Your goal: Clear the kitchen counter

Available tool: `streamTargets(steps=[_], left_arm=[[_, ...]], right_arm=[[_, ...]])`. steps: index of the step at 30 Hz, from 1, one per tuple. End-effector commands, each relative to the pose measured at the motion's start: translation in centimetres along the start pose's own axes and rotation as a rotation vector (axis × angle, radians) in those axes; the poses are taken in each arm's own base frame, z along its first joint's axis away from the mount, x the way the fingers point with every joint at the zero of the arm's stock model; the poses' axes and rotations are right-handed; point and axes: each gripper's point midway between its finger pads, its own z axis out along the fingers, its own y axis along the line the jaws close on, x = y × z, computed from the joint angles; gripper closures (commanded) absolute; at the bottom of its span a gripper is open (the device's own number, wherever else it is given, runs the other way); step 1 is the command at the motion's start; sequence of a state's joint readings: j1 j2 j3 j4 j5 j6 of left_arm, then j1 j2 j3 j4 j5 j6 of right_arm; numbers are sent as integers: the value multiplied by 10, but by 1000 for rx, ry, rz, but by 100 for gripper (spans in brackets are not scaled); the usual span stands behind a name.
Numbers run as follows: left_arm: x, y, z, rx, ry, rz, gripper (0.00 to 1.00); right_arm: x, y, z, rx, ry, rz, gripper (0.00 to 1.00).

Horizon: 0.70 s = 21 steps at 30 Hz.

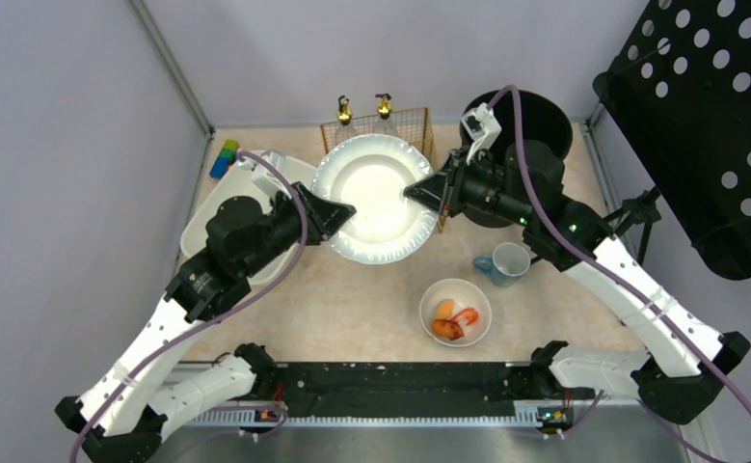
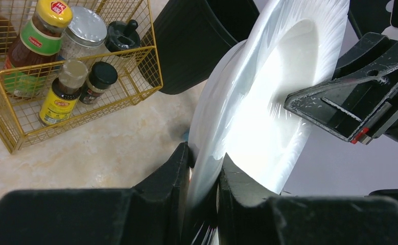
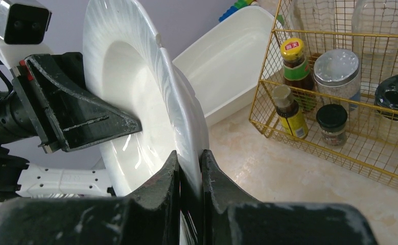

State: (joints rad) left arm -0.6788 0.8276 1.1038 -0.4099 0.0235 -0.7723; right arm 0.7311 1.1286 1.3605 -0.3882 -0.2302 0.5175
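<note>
My left gripper swings to the left in the top view next, lowers the plate (image 1: 376,198) inside and releases it, since the white oval tub (image 1: 225,196) stands empty.
A large white plate (image 1: 376,198) is held off the beige kitchen counter (image 1: 352,309) by both grippers. My left gripper (image 1: 342,214) is shut on its left rim; in the left wrist view the jaws (image 2: 204,163) pinch the plate's edge (image 2: 268,102). My right gripper (image 1: 419,193) is shut on the right rim; in the right wrist view it (image 3: 189,163) clamps the plate's edge (image 3: 135,102). A white bowl with orange food (image 1: 455,311) and a blue-and-white mug (image 1: 508,262) stand on the counter at the near right.
A white oval tub (image 1: 255,174) lies at the left under my left arm, with a coloured block (image 1: 224,157) behind it. A gold wire basket (image 1: 410,125) of bottles and jars stands at the back. A black bucket (image 1: 545,116) is at the back right.
</note>
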Motion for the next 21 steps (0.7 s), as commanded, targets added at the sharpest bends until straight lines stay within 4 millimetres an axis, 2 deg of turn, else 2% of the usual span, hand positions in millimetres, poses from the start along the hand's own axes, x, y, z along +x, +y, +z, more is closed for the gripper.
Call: streamTargets(steps=[1,3,7,12,14,16,19,21], left_arm=[[-26,-28,-12,85,-77,16,100],[-26,-24,-15,64,-79,15,100],[-38,-13,-28,2,-148,21,100],[-53,-3,-46,-65,-219,40,100],[-59,3,-52,-104,-246,49,100],[-64,14,-59,-165,-276,55,100],[-75,39,-77,-300,-345,61,100],[-83,53,-90,-380,-403,62,100]], right_arm=[[-47,31,-6,-105,-180,13,100],[-45,28,-4,-101,-174,14,87],[-38,22,-1,-83,-165,14,62],[-34,12,-4,-40,-169,7,42],[-30,3,-7,2,-171,-7,37],[-26,-11,-11,61,-176,-25,36],[-17,-29,-20,130,-188,-38,36],[-8,-33,-20,123,-194,-35,36]])
